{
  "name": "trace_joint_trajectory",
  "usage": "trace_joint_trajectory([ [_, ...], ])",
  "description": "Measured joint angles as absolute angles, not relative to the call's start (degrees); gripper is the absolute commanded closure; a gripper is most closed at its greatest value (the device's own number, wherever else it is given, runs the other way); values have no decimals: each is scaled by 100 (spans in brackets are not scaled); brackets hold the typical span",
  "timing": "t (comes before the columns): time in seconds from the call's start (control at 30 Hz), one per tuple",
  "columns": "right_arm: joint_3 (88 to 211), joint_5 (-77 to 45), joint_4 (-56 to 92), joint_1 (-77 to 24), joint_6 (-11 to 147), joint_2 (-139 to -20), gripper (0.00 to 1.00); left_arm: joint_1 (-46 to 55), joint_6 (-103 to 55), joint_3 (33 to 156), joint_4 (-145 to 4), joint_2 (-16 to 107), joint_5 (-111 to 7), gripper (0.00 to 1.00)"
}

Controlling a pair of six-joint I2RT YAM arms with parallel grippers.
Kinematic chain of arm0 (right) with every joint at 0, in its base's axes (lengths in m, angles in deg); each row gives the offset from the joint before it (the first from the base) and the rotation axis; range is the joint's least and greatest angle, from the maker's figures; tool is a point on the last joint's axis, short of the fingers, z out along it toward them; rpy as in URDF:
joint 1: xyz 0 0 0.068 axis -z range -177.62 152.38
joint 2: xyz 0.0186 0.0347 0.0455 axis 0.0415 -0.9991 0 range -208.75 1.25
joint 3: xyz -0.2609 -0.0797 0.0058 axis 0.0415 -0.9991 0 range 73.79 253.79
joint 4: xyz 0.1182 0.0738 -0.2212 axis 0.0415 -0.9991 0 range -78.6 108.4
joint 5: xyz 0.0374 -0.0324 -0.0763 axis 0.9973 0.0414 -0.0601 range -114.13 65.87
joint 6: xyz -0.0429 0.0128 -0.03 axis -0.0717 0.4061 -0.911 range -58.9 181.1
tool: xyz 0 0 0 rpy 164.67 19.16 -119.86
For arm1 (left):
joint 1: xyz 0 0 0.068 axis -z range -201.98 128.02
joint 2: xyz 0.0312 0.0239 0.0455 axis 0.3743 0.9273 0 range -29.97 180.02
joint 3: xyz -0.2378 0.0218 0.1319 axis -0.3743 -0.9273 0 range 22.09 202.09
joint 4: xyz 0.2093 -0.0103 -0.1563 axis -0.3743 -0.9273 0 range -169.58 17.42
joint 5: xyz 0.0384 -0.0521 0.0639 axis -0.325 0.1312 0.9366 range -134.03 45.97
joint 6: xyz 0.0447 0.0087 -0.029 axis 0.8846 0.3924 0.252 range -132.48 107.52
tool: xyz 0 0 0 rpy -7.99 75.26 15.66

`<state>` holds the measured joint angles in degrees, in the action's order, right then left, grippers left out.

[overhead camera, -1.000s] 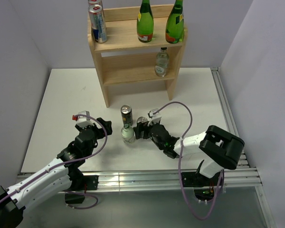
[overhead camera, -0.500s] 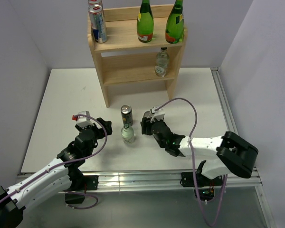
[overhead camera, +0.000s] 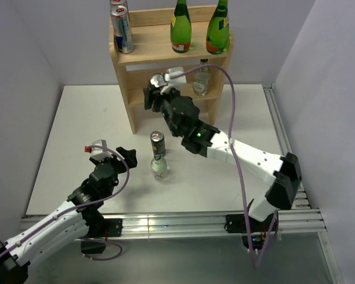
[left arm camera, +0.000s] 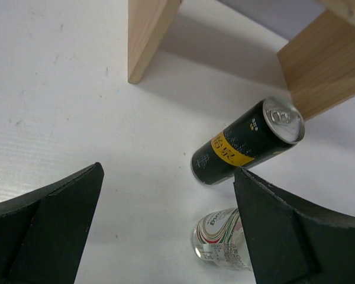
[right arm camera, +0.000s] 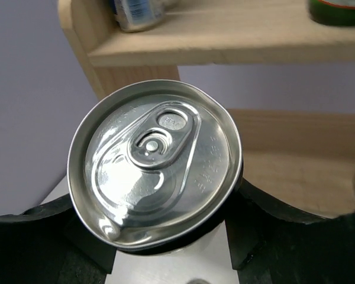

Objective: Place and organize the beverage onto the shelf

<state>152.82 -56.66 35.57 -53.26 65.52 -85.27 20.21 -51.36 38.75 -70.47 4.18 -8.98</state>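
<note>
The end of the shelf's lower level beneath the cans is empty. My right gripper should next move outward and to the left in the top view, onto that end, and release.
The pale wooden shelf (overhead camera: 165,54) stands at the back of the table. Its top tier holds two blue-and-silver cans (overhead camera: 123,29) and two green bottles (overhead camera: 180,26); a clear bottle (overhead camera: 202,77) stands on the lower tier. My right gripper (overhead camera: 155,94) is shut on a silver-topped can (overhead camera: 158,79) and holds it upright in front of the lower tier's left half. In the right wrist view the can's lid (right arm camera: 155,160) fills the space between the fingers (right arm camera: 281,228). On the table stand a black can with a yellow band (overhead camera: 157,143) and a small clear bottle (overhead camera: 160,167). Left of them, my left gripper (overhead camera: 112,151) is open and holds nothing.
The shelf's two legs (left arm camera: 148,35) show beyond the black can (left arm camera: 245,145) and the clear bottle (left arm camera: 222,239) in the left wrist view. The white table (overhead camera: 83,130) ends in a metal rail (overhead camera: 195,222) at the near edge. Grey walls close in on three sides.
My right gripper closed on the silver-topped can beside the small bottle, lifted it and carried it back to the shelf's lower tier. My left gripper opened a little wider and drew slightly left.
</note>
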Motion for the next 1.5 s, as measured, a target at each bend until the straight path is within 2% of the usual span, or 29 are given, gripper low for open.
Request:
trace_joint_trajectory([
  [0.13, 16244, -5439, 3264, -5254, 6406, -9408, 100, 2026, -5291, 3766, -7156, -124, -511, 1],
  [0.47, 17354, -5087, 2184, -5044, 6371, -10927, 100, 2026, -5448, 3572, -7347, -693, -58, 1],
  [0.8, 18392, -4993, 1976, -4906, 6310, -11342, 100, 2028, -5477, 3556, -7414, -690, -63, 1],
  [1.5, 19019, -5109, 2470, -4598, 6246, -12170, 100, 2028, -5474, 3539, -7414, -690, -87, 1],
])
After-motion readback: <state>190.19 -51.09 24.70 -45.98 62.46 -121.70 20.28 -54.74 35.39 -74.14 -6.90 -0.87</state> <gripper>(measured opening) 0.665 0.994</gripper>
